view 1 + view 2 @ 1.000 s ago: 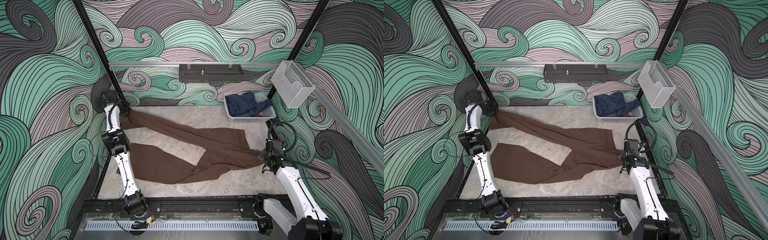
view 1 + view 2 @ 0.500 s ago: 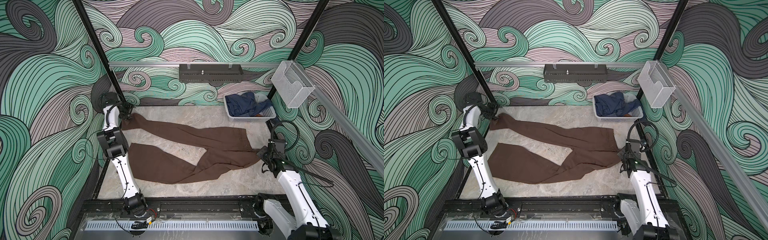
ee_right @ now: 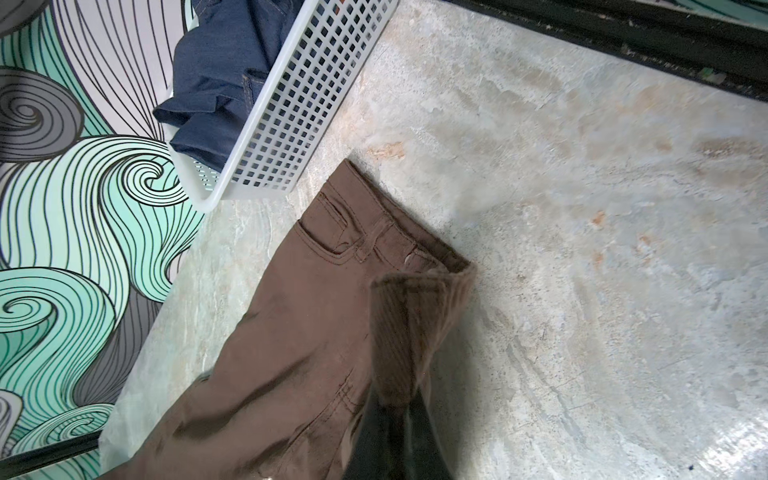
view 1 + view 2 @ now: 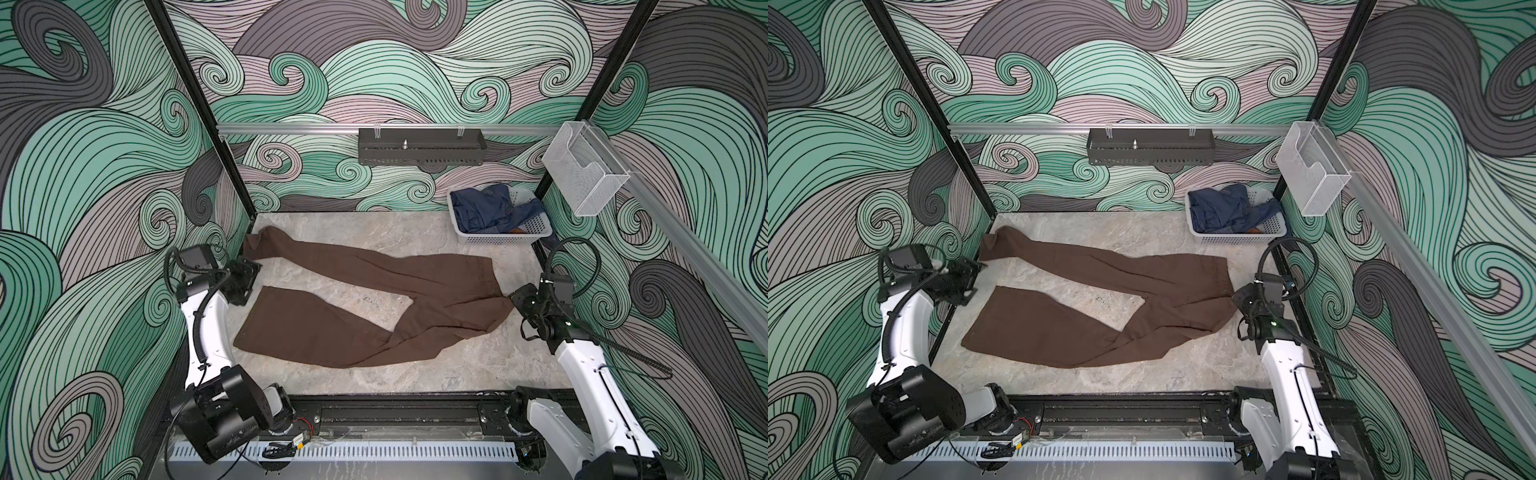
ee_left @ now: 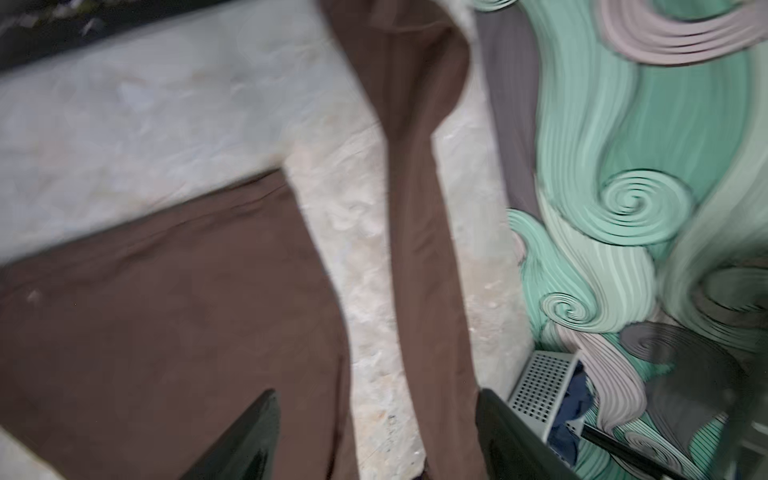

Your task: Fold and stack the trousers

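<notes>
My right gripper is going to pull the fold of waistband back next, lower it onto the bare tabletop nearer the base and release it, because the trousers' waist is bunched.
The dark brown trousers (image 4: 436,286) lie spread on the marble table (image 4: 374,232) in both top views, waist at the right, two long legs running left. My left gripper (image 4: 250,271) hovers open at the left edge, between the two leg ends, holding nothing. In the left wrist view its black fingers (image 5: 257,419) stand wide above the near leg (image 5: 166,311) and the far leg (image 5: 419,249). My right gripper (image 4: 513,297) is shut on the waist corner. The right wrist view shows the waistband fold (image 3: 415,311) pinched and lifted in that gripper (image 3: 399,411).
A white perforated basket (image 4: 503,239) with navy denim garments (image 4: 482,208) stands at the back right, close to the waist. A black tray (image 4: 419,151) hangs on the back rail and a white mesh holder (image 4: 582,178) on the right rail. Walls close in on three sides.
My left gripper opened and let go of the far leg's end at the back left corner, then drew back toward the front. The right gripper stayed shut on the waist.
</notes>
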Robot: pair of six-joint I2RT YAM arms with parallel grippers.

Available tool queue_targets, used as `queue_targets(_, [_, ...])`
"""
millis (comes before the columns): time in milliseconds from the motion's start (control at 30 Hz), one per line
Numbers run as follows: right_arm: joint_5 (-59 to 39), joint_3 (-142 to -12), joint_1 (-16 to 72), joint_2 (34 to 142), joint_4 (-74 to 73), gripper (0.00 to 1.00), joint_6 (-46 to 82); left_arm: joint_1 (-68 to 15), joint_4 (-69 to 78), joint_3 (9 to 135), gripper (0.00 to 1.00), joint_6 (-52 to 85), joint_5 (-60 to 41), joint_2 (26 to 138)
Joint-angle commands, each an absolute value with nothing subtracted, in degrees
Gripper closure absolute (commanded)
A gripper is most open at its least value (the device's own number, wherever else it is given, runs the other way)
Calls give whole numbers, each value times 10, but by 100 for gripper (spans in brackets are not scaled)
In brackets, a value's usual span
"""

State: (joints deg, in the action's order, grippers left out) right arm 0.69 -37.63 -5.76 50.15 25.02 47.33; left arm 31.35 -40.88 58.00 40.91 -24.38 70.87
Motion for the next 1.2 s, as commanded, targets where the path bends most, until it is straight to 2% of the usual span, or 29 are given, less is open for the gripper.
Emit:
queue_targets(0, [-18,-375,-59,488,246,100,498,321,-381,542,28,391,-244,730])
queue_targets(200, [-10,-349,-60,487,244,100,508,319,-377,550,42,383,-294,886])
queue_targets(300, [-6,-341,-60,493,238,100,509,316,-355,539,46,382,-288,915])
queue_targets(433, [-3,-337,-60,508,230,100,509,298,-354,539,46,373,-270,948])
queue_targets(667, [2,-329,-64,531,221,100,523,279,-334,488,45,436,-173,967])
queue_targets(967, [3,-274,-145,469,270,100,540,325,-356,484,42,441,-142,1002])
queue_targets(1167, [12,-258,-175,447,313,98,539,360,-394,506,41,410,-133,981])
